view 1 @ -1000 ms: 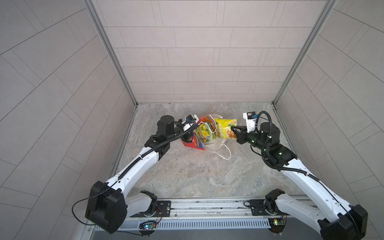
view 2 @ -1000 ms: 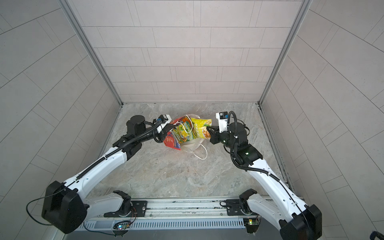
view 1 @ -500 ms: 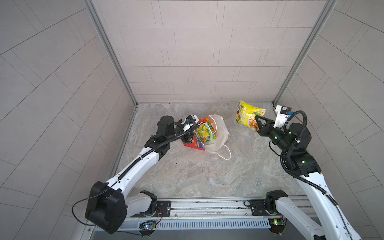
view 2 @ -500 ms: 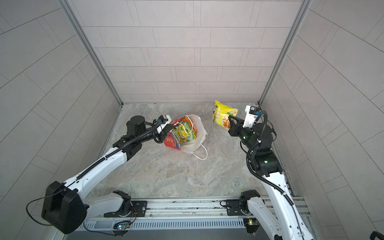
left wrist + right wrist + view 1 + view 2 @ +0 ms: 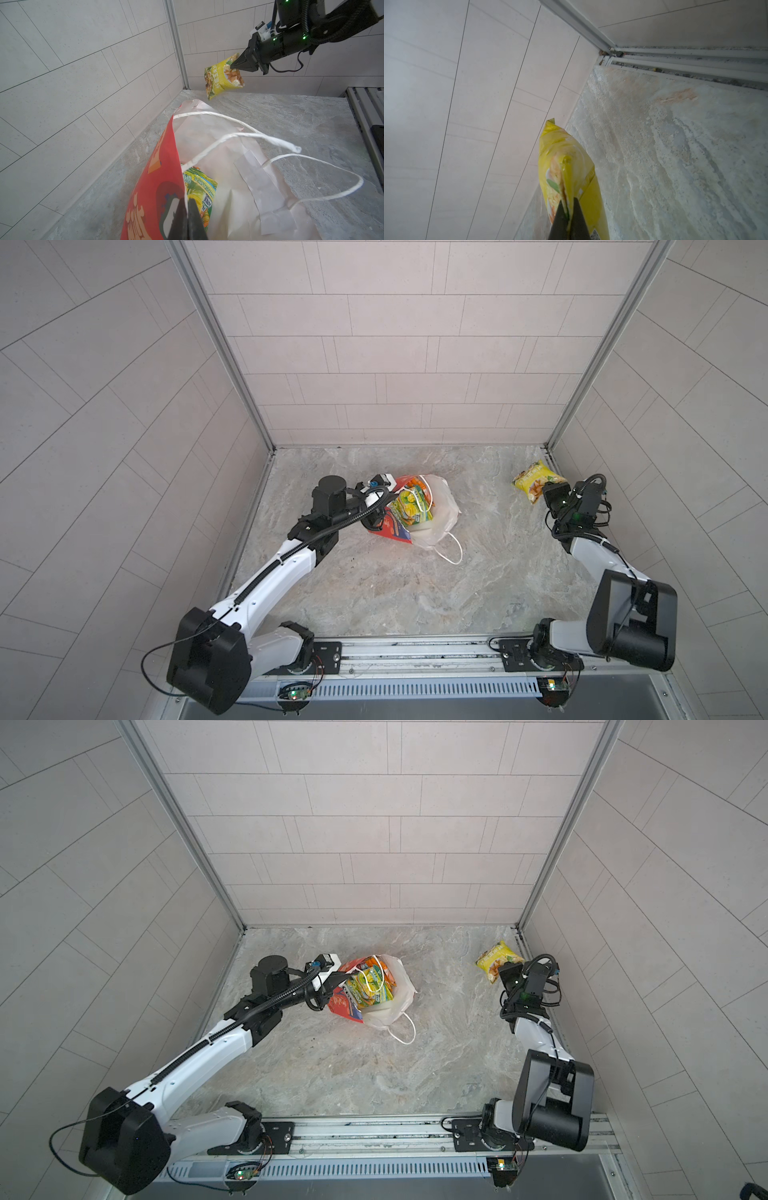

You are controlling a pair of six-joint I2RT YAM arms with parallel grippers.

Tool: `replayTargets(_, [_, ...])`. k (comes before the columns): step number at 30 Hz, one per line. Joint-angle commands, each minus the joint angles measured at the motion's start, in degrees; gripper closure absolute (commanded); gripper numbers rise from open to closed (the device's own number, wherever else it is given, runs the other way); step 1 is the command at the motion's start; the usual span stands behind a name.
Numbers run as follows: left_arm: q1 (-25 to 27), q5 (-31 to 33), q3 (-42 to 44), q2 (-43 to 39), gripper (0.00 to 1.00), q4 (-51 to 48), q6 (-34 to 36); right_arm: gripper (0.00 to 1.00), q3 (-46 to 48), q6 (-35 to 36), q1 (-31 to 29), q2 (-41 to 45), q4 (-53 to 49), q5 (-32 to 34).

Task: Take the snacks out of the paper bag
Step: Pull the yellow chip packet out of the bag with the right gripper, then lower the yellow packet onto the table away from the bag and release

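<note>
My right gripper should next move the yellow packet it is holding down onto the marble floor by the floor's far corner (image 5: pixel 520 497) (image 5: pixel 628 128) and let go of it, because that spot on the floor is bare.
The red paper bag (image 5: pixel 392 529) (image 5: pixel 345 1006) (image 5: pixel 153 187) lies tilted at mid-floor, its white inside (image 5: pixel 440 506) facing up. My left gripper (image 5: pixel 384 506) (image 5: pixel 338 979) (image 5: pixel 187 201) is shut on its red rim. Snacks show in its mouth: a green-yellow packet (image 5: pixel 411 508) (image 5: pixel 368 986) (image 5: pixel 199 191) and an orange one (image 5: pixel 376 965) behind it. My right gripper (image 5: pixel 542 493) (image 5: pixel 500 971) (image 5: pixel 232 65) (image 5: pixel 568 202) is shut on a yellow packet (image 5: pixel 534 483) (image 5: pixel 496 961) (image 5: pixel 222 79) (image 5: pixel 566 166), which hangs above the floor near the back right corner.
One of the bag's white cord handles (image 5: pixel 451 549) (image 5: pixel 403 1029) (image 5: pixel 239 135) trails onto the marble floor (image 5: pixel 415 593); the other loops across its mouth. Tiled walls enclose three sides; the right wall (image 5: pixel 623 489) stands close to my right gripper. A metal rail (image 5: pixel 415 651) runs along the front edge.
My right gripper has carried the yellow packet from the bag's mouth out to the right, toward the back right corner. The left arm and the bag have stayed put.
</note>
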State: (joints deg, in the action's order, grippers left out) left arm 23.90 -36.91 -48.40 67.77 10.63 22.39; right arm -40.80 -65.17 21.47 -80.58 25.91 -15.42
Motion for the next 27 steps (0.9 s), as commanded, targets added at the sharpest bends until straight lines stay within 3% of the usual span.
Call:
replayTargets(1, [0.18, -1.80, 0.49, -2.20, 1.00, 3.43, 0.57, 1.00, -1.27, -7.03, 1.54, -6.04, 10.99, 1.90])
replayTargets(8, [0.18, -1.50, 0.24, -2.29, 1.00, 2.92, 1.37, 0.95, 0.18, -14.28, 1.41, -19.74, 26.53, 6.13])
replayTargets(13, [0.18, -1.75, 0.29, -1.89, 1.00, 2.81, 1.40, 0.92, 0.87, -19.42, 0.97, -26.59, 32.38, 7.15])
replayTargets(15, [0.18, -1.82, 0.24, -1.86, 1.00, 2.86, 1.25, 0.90, 0.43, -20.49, 0.71, -28.15, 32.83, 7.02])
replayTargets(23, [0.18, -1.94, 0.15, -1.38, 1.00, 3.17, 1.00, 0.68, -1.13, -21.65, -0.11, -31.22, 31.51, 6.98])
replayTargets(27, [0.18, -1.86, 0.02, -1.58, 1.00, 3.08, 0.90, 0.63, 0.00, -21.32, -0.07, -30.07, 30.82, 8.18])
